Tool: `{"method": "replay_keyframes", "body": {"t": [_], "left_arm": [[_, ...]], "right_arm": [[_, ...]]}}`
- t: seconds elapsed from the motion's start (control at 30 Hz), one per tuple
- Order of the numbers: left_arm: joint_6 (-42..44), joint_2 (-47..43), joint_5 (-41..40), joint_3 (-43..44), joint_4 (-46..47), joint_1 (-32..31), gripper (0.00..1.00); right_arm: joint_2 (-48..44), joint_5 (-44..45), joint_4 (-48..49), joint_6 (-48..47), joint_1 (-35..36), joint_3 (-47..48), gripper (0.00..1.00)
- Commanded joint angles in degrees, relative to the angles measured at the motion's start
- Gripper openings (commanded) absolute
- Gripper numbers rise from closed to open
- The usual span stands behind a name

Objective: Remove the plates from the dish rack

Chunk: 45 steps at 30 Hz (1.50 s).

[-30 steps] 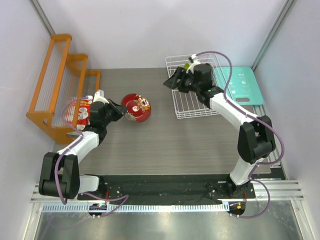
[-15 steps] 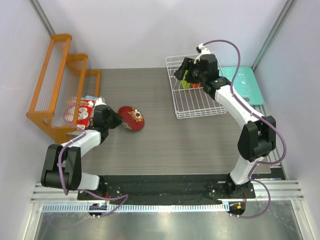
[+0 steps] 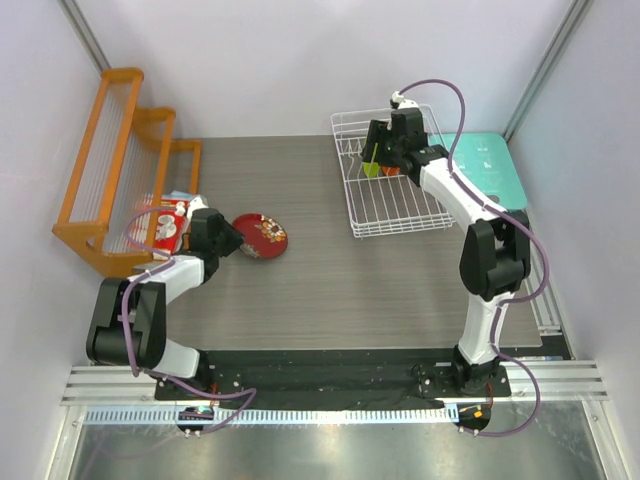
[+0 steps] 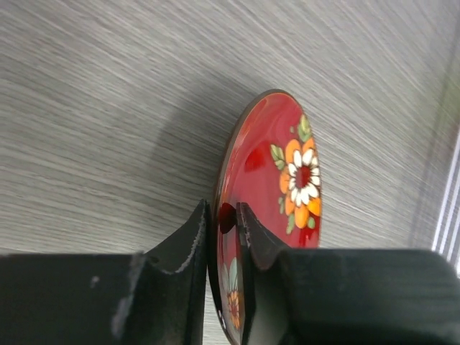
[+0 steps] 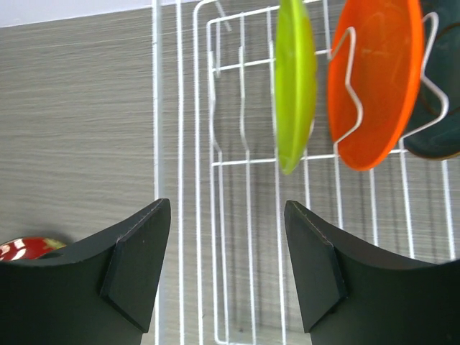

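Observation:
I need to move my right gripper outward and down next, until its fingers are on both sides of the near rim of the lime-green plate [image 5: 295,79], and then close it on that rim.
The red floral plate [image 3: 261,235] lies low on the table left of centre, and my left gripper [image 3: 228,240] is shut on its rim; in the left wrist view the fingers [image 4: 253,241] pinch the plate [image 4: 287,172] edge-on. My right gripper [image 3: 380,150] is open above the white wire dish rack [image 3: 420,215] at the back right. The lime-green plate [image 5: 295,79] and the orange plate [image 5: 374,79] stand upright between the rack's dividers [image 5: 215,162], ahead of the right gripper [image 5: 227,215]. A dark teal face [image 5: 440,108] shows behind the orange plate.
An orange stepped wooden rack [image 3: 110,170] stands at the back left with a red-and-white packet [image 3: 165,225] beside it. A teal board [image 3: 490,170] lies right of the dish rack. Walls close in on both sides.
My left gripper lowered the red plate toward the table and drew it toward the front. My right gripper swung right, from the rack's left edge to above the green plate.

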Motion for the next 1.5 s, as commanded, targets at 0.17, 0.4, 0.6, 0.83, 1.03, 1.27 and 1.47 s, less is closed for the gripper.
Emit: {"method": "replay_keyframes", "body": {"t": [0.17, 0.4, 0.6, 0.83, 1.03, 1.27, 1.47], "left_arm": [[1.99, 2.43, -5.85, 1.12, -6.01, 0.17, 0.4], [1.99, 4.18, -5.76, 2.79, -7.86, 0.17, 0.42], [2.17, 1.12, -5.59, 2.0, -8.39, 0.17, 0.52], [3.57, -8.99, -6.64, 3.4, -12.77, -0.01, 0.99], [4.63, -14.1, 2.74, 6.83, -9.99, -0.01, 1.0], [1.29, -8.3, 16.2, 11.49, -3.03, -0.88, 0.99], [1.2, -4.26, 16.73, 13.33, -2.23, -2.64, 0.99]], "right_arm": [[6.05, 8.43, -2.73, -5.88, -0.09, 10.27, 0.7], [11.15, 11.33, -5.11, -7.73, -0.09, 17.12, 0.7], [17.04, 14.23, -7.74, -10.28, -0.18, 25.28, 0.7], [25.48, 16.7, -11.35, -12.65, -0.27, 35.58, 0.64], [28.3, 17.84, -11.26, -14.58, -0.27, 38.22, 0.41], [26.46, 18.8, -10.65, -16.43, 0.17, 37.09, 0.22], [23.91, 21.96, -9.5, -18.89, 1.14, 34.72, 0.02]]}}
